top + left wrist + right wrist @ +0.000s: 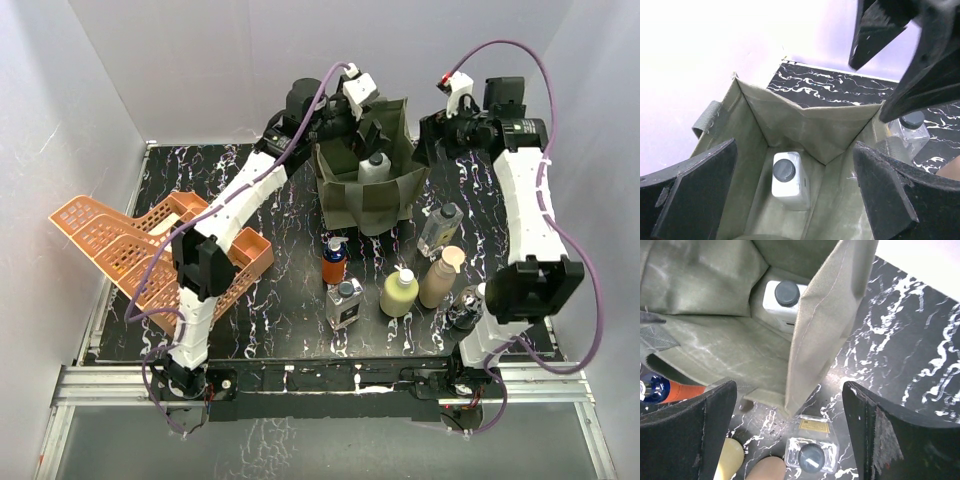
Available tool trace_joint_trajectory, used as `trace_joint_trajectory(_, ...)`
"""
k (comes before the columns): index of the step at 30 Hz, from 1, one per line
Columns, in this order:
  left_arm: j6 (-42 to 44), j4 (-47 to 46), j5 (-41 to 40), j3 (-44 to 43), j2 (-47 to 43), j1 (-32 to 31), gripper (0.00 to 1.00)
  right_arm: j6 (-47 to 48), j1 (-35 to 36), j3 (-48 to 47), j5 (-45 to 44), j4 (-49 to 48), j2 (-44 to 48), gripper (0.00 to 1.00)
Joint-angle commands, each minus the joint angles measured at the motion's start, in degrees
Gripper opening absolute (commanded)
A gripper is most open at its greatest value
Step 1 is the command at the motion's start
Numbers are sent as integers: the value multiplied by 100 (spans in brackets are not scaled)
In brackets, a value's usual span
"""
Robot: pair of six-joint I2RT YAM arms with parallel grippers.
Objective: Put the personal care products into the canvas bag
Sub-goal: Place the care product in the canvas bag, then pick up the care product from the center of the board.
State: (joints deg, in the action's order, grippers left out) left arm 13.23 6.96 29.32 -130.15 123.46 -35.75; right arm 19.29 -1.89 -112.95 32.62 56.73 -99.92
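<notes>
The tan bottle is still standing outside the bag, so the right gripper has to go back past the clear black-capped bottle next, and then down around the tan bottle's top.
The olive canvas bag stands open at the back middle of the table. A white bottle with a dark cap stands inside it, also seen as the white bottle and the white bottle. My left gripper hovers open over the bag's mouth, nothing between its fingers. My right gripper is open beside the bag's right wall, above the clear black-capped bottle. In front of the bag stand the orange bottle, square clear bottle, yellow-green pump, tan bottle and dark round bottle.
Orange lattice baskets lie at the left, partly over the table's edge. The clear black-capped bottle stands close to the bag's right front corner. White walls enclose the black marbled table.
</notes>
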Motion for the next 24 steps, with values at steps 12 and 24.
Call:
trace_joint_trajectory(12, 333, 216, -517, 1005, -1380, -20, 97, 956, -166, 2343, -1819, -13, 2489, 98)
trace_joint_trajectory(24, 487, 273, -1016, 1396, -1691, -20, 97, 2220, -184, 2677, -787, 1685, 2975, 97)
